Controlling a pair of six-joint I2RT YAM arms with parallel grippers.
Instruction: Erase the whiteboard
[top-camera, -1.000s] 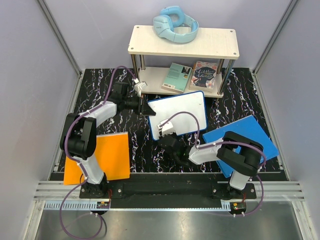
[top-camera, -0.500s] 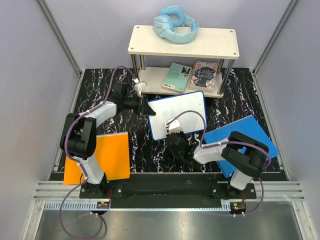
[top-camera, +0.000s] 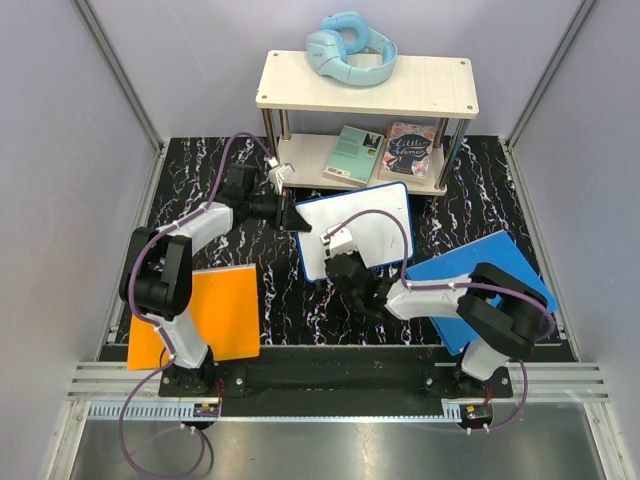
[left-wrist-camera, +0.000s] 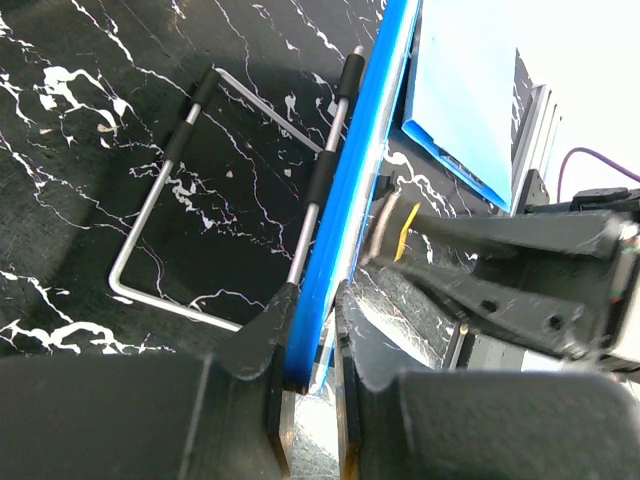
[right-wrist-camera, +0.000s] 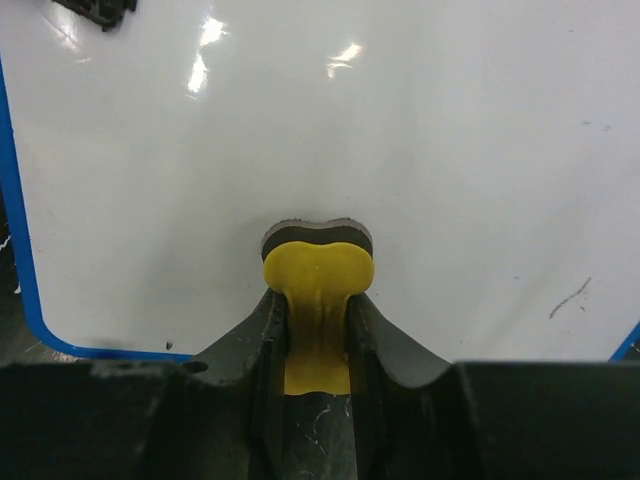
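Note:
My right gripper next draws back, lowers and releases the yellow eraser (right-wrist-camera: 318, 275), as bare tabletop lies below and back from it, before the board's near rim.
The whiteboard (top-camera: 385, 215), white with a thin blue rim, stands tilted on a wire stand (left-wrist-camera: 200, 200) mid-table. My left gripper (top-camera: 300, 220) is shut on its left edge; the left wrist view shows the blue rim (left-wrist-camera: 345, 200) pinched between the fingers of the gripper (left-wrist-camera: 310, 370). My right gripper (top-camera: 335, 262) is shut on a yellow eraser (right-wrist-camera: 318, 275), whose dark felt face presses on the board (right-wrist-camera: 400, 120) near its lower left. The board's surface looks nearly clean, with a small dark stroke (right-wrist-camera: 570, 298) at lower right.
A blue panel (top-camera: 480, 285) lies right of the board and an orange panel (top-camera: 205, 315) lies front left. Behind stands a two-level shelf (top-camera: 365, 85) with headphones (top-camera: 350, 48) on top and two books (top-camera: 385, 152) below.
My right gripper with the eraser has slid across the board's lower left, first rightward, then up and back left. The left gripper and board have stayed put.

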